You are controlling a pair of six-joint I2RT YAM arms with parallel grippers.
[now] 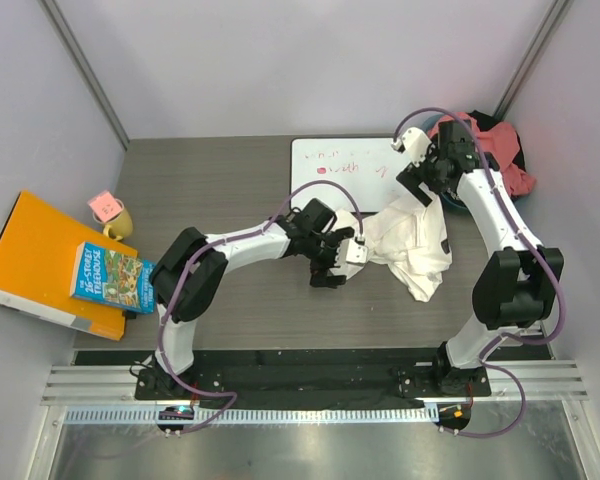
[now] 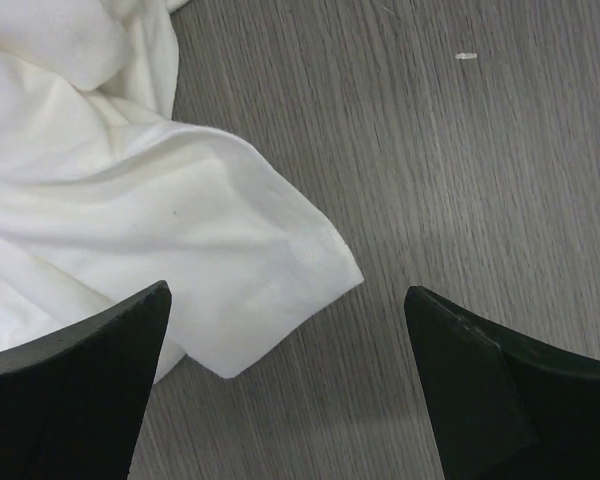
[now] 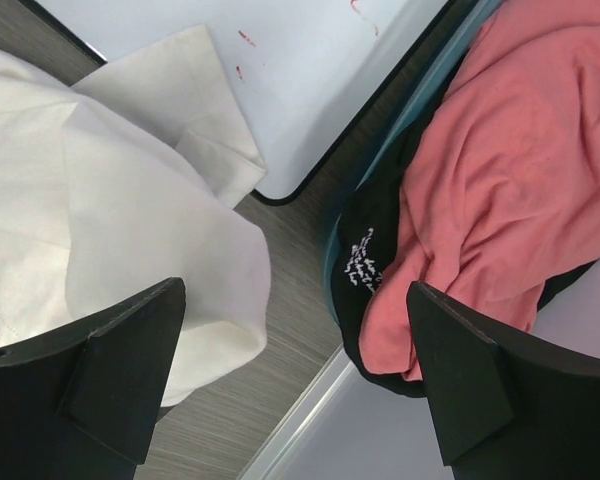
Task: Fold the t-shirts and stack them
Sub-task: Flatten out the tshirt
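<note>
The white t-shirt's corner already reaches between my left gripper's wide-apart fingers, so they should lower onto it and close.
The white t-shirt lies crumpled on the table's right half, its upper edge overlapping the whiteboard. In the left wrist view a corner of the white t-shirt reaches between the wide-apart fingers of my left gripper. My left gripper hovers at the shirt's left edge, open and holding nothing. The salmon pink t-shirt is bunched in a teal basket at the back right. My right gripper is open above the gap between the white t-shirt and the pink t-shirt.
A black garment with white lettering lies under the pink shirt in the basket. On the table's left side sit an orange folder, a picture book and a yellow mug. Grey walls close in on both sides.
</note>
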